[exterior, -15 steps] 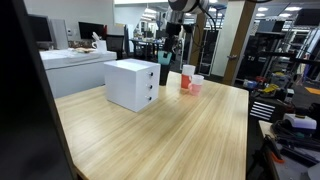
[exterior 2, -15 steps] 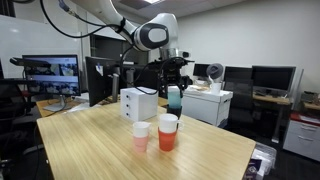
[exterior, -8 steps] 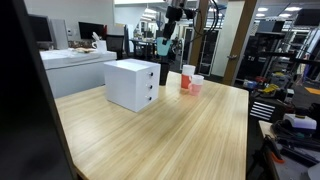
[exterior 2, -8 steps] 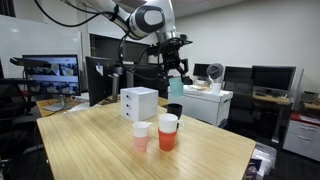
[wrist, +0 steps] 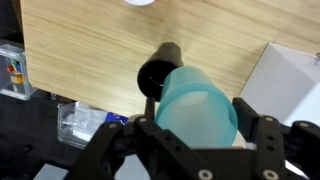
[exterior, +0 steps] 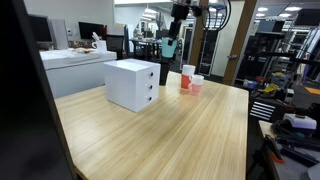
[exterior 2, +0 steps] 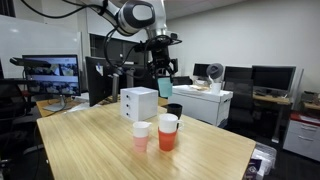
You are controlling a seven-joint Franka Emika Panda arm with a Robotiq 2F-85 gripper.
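Note:
My gripper lowers the teal cup away from the black cup next, toward the open wood between the pink cup and drawer box, where there is room.
My gripper [wrist: 205,125] is shut on a translucent teal cup [wrist: 200,105], a finger on each side of its wall. In both exterior views the teal cup [exterior: 170,46] [exterior 2: 165,88] hangs high in the air under the gripper [exterior: 171,40] [exterior 2: 164,82]. Below it a black cup [wrist: 157,72] [exterior 2: 174,111] stands upright on the wooden table [exterior 2: 100,150]. The black cup [exterior: 164,72] sits just behind a white drawer box [exterior: 132,84] [exterior 2: 139,103], whose corner [wrist: 295,75] shows on the right of the wrist view.
An orange cup [exterior 2: 167,133] and a pink cup [exterior 2: 141,136] stand together near the table's edge, also seen as the orange cup [exterior: 187,78] and pink cup [exterior: 196,84]. Desks, monitors and shelving surround the table [exterior: 180,130].
The gripper lifted the teal cup up and away from the black cup, then shifted it a little sideways. The black cup stays on the table.

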